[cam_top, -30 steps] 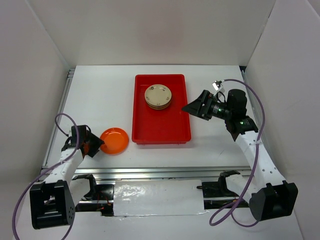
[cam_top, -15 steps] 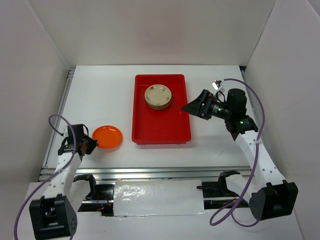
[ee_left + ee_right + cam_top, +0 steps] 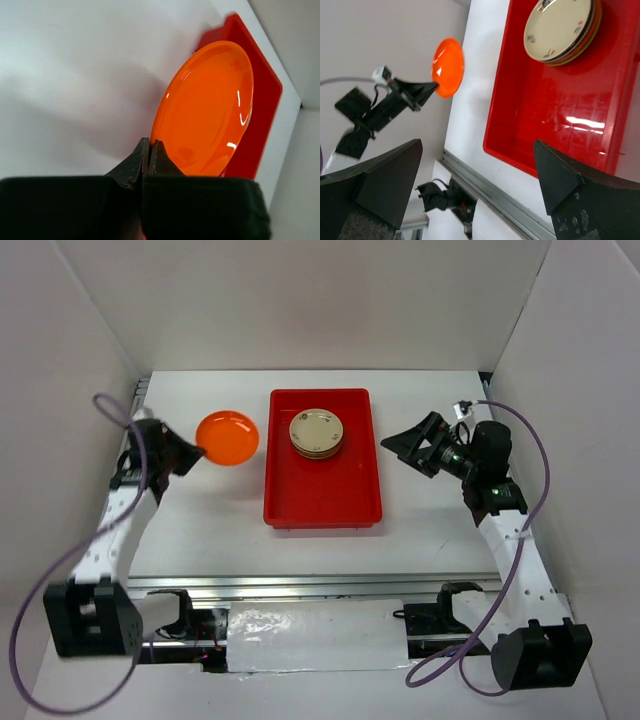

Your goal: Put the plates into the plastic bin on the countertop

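Note:
The robot will next carry the orange plate [image 3: 228, 437] with its left gripper to the right in the top view, over the cream plate in the bin, then lower it and let it go.
My left gripper [image 3: 196, 450] is shut on the rim of an orange plate [image 3: 228, 437], which hangs in the air just left of the plastic bin [image 3: 320, 495]. In the left wrist view the jaws [image 3: 150, 146] pinch the near edge of the tilted orange plate [image 3: 207, 110], with the red bin [image 3: 265, 100] behind it. A stack of plates [image 3: 317, 433], a cream one with small flowers on top, lies at the far end of the bin. My right gripper [image 3: 408, 443] stands open to the right of the bin, holding nothing. From the right wrist I see the stack [image 3: 560, 27], the orange plate [image 3: 448, 66] and the bin [image 3: 545, 115].
White walls close in the countertop [image 3: 200, 510] on the left, back and right. A metal rail [image 3: 300, 585] runs along its near edge.
My left arm shut on the orange plate at the front left, lifted it and carried it back beside the bin's far left corner. The right arm drew back a little to the right.

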You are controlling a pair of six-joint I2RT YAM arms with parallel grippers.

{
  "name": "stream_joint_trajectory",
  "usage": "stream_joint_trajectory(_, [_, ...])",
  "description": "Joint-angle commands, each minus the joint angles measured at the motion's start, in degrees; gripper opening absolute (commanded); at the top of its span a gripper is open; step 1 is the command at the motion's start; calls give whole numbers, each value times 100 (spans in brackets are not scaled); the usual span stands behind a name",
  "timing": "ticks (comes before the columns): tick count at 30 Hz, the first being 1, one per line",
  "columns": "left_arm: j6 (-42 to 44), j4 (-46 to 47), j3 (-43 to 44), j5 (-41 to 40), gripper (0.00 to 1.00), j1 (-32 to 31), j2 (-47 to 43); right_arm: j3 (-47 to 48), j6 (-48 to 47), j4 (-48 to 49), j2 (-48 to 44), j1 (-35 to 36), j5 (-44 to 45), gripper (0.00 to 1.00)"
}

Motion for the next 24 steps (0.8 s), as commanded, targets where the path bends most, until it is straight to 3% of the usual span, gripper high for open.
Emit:
stream_joint_trajectory(1, [413, 1272, 1463, 1153, 0, -805, 1741, -147, 303, 284, -336, -354, 277, 100])
stream_joint_trajectory(4, [624, 1201, 2757, 1276, 0, -1300, 3158, -270, 435, 337, -451, -610, 190, 100])
stream_joint_trajectory(6, [668, 1183, 3305, 1364, 0, -1511, 3472, -271, 400, 276, -486, -725, 84, 100])
stream_joint_trajectory(7, [694, 1027, 3821, 1408, 0, -1564, 4247, -262, 374, 241, -486, -760, 66, 100])
stream_joint_trajectory(10, [826, 631, 4719, 1365, 0, -1828, 5130, -244, 304, 179, -486, -839, -4, 100])
stream_joint_trajectory(18, [853, 199, 5504, 777, 0, -2162, 5933, -236, 154, 117, -460, -927, -285, 100])
stream_joint_trajectory(20, [818, 32, 5619, 636, 27, -2189, 5995, -236, 154, 135, -477, -936, -347, 100])
stream_joint_trajectory(22, [818, -99, 5786, 582, 44, -2215, 6065, -227, 119, 118, -495, -927, -391, 100])
stream_joint_trajectory(24, [888, -196, 5830, 565, 88, -2312, 5934, -201, 84, 74, -547, -927, -391, 100])
